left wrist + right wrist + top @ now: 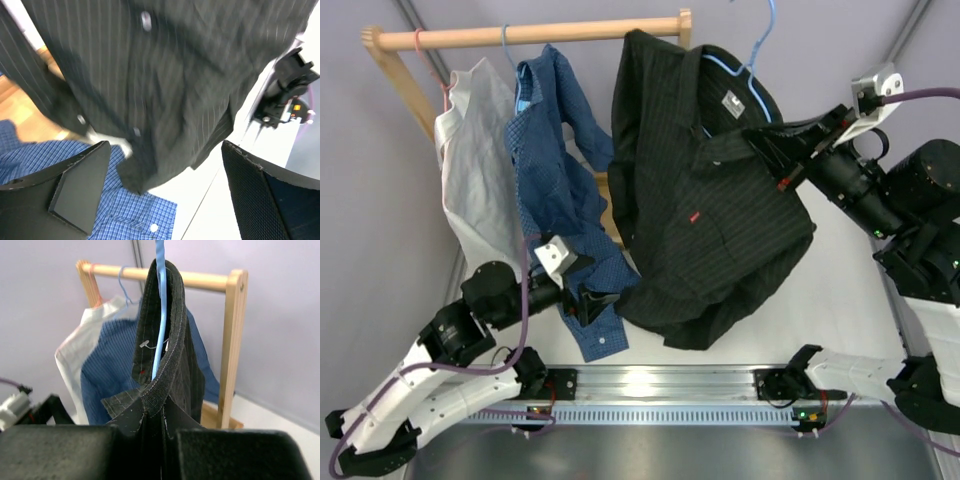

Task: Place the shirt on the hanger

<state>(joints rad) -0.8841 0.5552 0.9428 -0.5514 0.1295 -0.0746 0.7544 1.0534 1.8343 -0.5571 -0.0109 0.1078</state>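
My right gripper moves down and outward next, turning to bring the hanger (761,40) onto the rack rod between blue shirt and post, where the rod is empty.
The black pinstriped shirt (710,230) hangs in the air in front of the rack, its collar draped round the light-blue hanger (761,40). My right gripper (760,140) is shut on the shirt's collar edge. In the right wrist view the collar (172,330) runs up from the closed gripper (162,415), with the hanger's rod (160,300) inside it. My left gripper (600,300) stands open, low beside the shirt's left hem. In the left wrist view its fingers (80,185) are wide apart below the shirt (165,75), and nothing is between them.
A wooden rack rod (530,35) crosses the back, with a white shirt (475,170) on a pink hanger (430,60) and a blue shirt (555,150). The blue shirt's hem (135,210) lies under my left gripper. The rack's upright post (232,340) stands left of the collar.
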